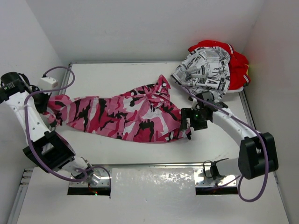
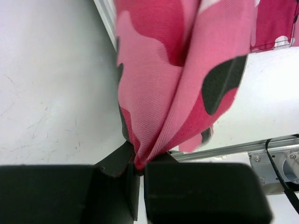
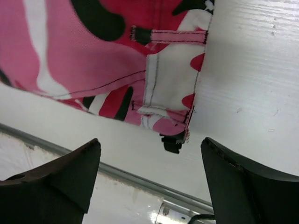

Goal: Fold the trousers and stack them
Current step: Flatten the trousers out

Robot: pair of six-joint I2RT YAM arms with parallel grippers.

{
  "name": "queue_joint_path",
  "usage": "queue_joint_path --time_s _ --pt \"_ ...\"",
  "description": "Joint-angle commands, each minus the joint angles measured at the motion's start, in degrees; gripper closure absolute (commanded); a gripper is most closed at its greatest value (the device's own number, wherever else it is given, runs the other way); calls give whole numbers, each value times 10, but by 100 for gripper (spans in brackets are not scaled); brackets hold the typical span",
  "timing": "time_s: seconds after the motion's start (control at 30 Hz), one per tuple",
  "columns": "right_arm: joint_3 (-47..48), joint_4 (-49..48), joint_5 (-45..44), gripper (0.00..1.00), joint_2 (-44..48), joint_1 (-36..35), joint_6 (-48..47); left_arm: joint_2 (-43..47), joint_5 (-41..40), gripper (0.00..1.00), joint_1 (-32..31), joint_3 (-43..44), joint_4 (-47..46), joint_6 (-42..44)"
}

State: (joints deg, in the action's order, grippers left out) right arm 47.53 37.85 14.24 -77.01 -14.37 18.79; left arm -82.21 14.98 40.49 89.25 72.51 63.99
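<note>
The waistband's black clasp points toward my right gripper's open fingers, so next I will move that gripper down and to the left in the top view onto the waistband's near corner (image 1: 186, 133) (image 3: 174, 119).
The pink, white, black and crimson camouflage trousers (image 1: 126, 112) lie spread across the middle of the table, legs to the left and waist to the right. My left gripper (image 1: 52, 103) is shut on the leg end, and the cloth (image 2: 187, 70) bunches up from between its fingers (image 2: 117, 163). My right gripper (image 1: 189, 123) stands open just off the waist corner (image 3: 168, 107), where a black clasp (image 3: 172, 142) sticks out; nothing is between its fingers (image 3: 79, 163). At the back right, the white newsprint-patterned trousers (image 1: 208, 70) lie heaped on the plain red pair (image 1: 238, 63).
White walls close in the table on the left, back and right. A metal rail (image 3: 140, 179) runs along the near edge, by the arm bases (image 1: 88, 184). Purple cables (image 1: 32, 95) loop along both arms.
</note>
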Motion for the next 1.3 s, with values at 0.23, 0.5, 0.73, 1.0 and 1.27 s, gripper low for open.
queue_joint_path --time_s 0.23,0.5,0.73,1.0,1.27 --pt "-90 -219 39 33 -77 1 140 26 17 100 -1 -16 5 -2" --pt "-78 -255 77 100 -102 3 166 33 15 100 -1 -11 12 3" --pt "-68 -149 45 100 54 91 117 74 -62 100 0 -68 32 100" --pt "26 55 13 100 180 241 -7 49 -166 100 -6 -144 33 291" --pt "91 93 -44 100 129 293 -45 -175 -37 100 -93 -73 33 195"
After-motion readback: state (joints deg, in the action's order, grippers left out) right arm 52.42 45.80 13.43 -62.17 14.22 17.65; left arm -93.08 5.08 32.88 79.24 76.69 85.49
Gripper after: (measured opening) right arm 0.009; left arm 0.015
